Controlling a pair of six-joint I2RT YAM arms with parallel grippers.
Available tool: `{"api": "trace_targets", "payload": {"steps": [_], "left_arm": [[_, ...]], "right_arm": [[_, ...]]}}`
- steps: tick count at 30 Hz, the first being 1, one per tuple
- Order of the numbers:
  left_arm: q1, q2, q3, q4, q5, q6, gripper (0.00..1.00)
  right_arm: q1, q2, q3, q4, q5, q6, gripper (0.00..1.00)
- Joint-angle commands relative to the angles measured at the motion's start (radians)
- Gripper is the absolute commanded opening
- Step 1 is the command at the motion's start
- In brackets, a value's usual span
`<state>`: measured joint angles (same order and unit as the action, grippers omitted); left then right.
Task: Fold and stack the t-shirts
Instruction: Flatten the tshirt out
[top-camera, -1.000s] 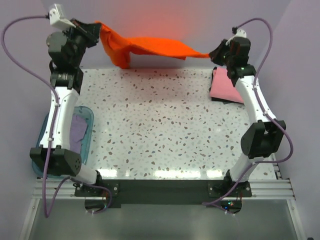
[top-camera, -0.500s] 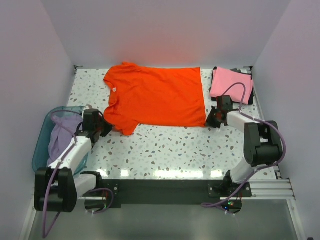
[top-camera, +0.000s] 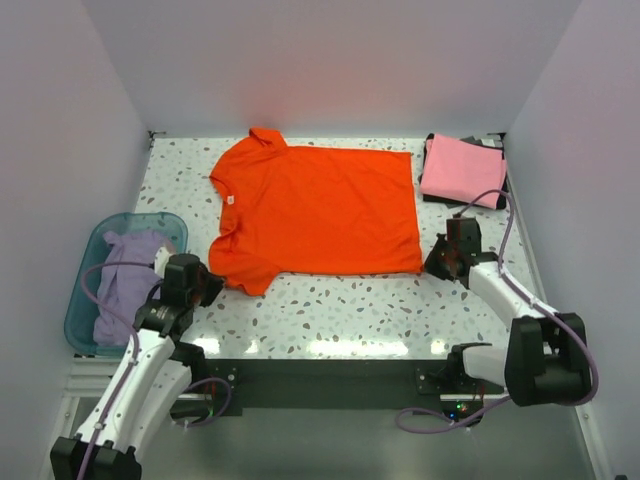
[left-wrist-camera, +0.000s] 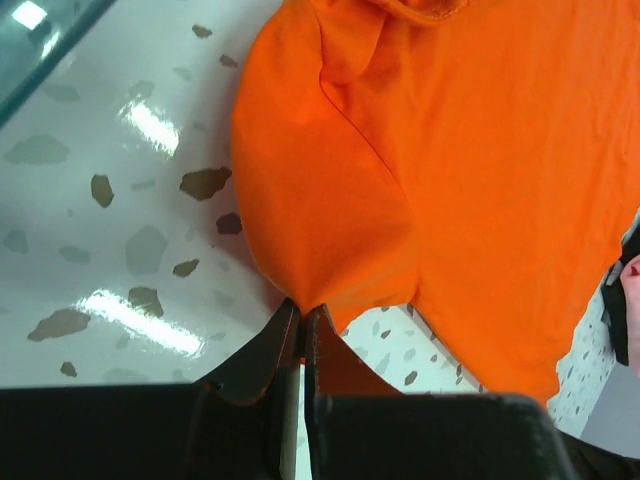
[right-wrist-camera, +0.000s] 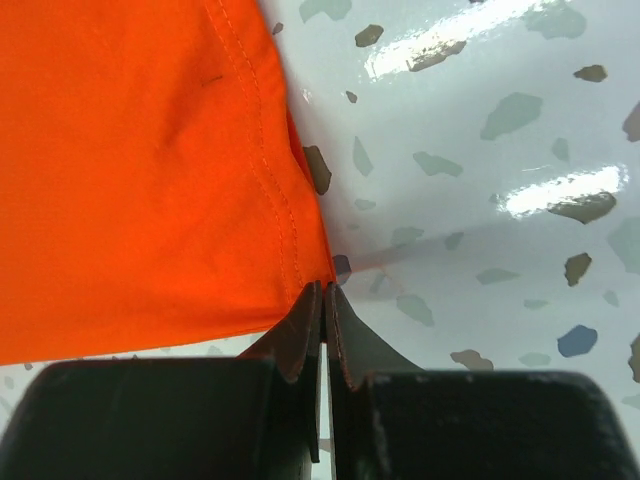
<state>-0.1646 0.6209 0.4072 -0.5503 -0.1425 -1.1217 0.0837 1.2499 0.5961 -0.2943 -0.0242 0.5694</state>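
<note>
My left gripper should move back, away from the basin. Then it should open.
The orange-red t-shirt (top-camera: 320, 210) lies spread flat across the middle of the table, collar to the left. My left gripper (top-camera: 212, 287) is shut on the edge of its near sleeve (left-wrist-camera: 330, 250), and the cloth puckers into the closed tips (left-wrist-camera: 302, 308). My right gripper (top-camera: 432, 262) is shut on the shirt's near right hem corner (right-wrist-camera: 300, 250), fingertips (right-wrist-camera: 325, 290) pressed together low over the table. A pink t-shirt (top-camera: 463, 170) lies folded at the back right. The lavender t-shirt (top-camera: 130, 285) is bunched in the basin.
The translucent teal basin (top-camera: 82, 300) stands at the left edge, close beside my left arm. A dark pad (top-camera: 492, 142) lies under the pink shirt. Walls enclose the table at the back and on both sides. Bare speckled tabletop (top-camera: 330, 300) shows in front of the orange shirt.
A second ago both grippers held the orange shirt stretched in the air at the back. Both have come down and drawn toward the near edge, and the shirt now lies flat.
</note>
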Motion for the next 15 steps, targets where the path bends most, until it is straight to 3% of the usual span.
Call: {"api": "trace_targets", "payload": {"steps": [1, 11, 13, 15], "left_arm": [[-0.053, -0.052, -0.030, -0.121, -0.048, -0.088, 0.00], [-0.070, 0.124, -0.048, 0.067, 0.073, 0.131, 0.02], [-0.072, 0.131, -0.028, 0.055, 0.083, 0.183, 0.20], [-0.081, 0.097, -0.012, 0.061, 0.101, 0.198, 0.45]], "right_arm": [[-0.007, -0.066, -0.002, -0.037, 0.079, 0.014, 0.00], [-0.010, 0.011, 0.005, -0.009, 0.064, -0.008, 0.00], [-0.010, 0.020, 0.010, -0.011, 0.056, -0.014, 0.00], [-0.010, 0.014, 0.014, -0.014, 0.053, -0.025, 0.14]]}}
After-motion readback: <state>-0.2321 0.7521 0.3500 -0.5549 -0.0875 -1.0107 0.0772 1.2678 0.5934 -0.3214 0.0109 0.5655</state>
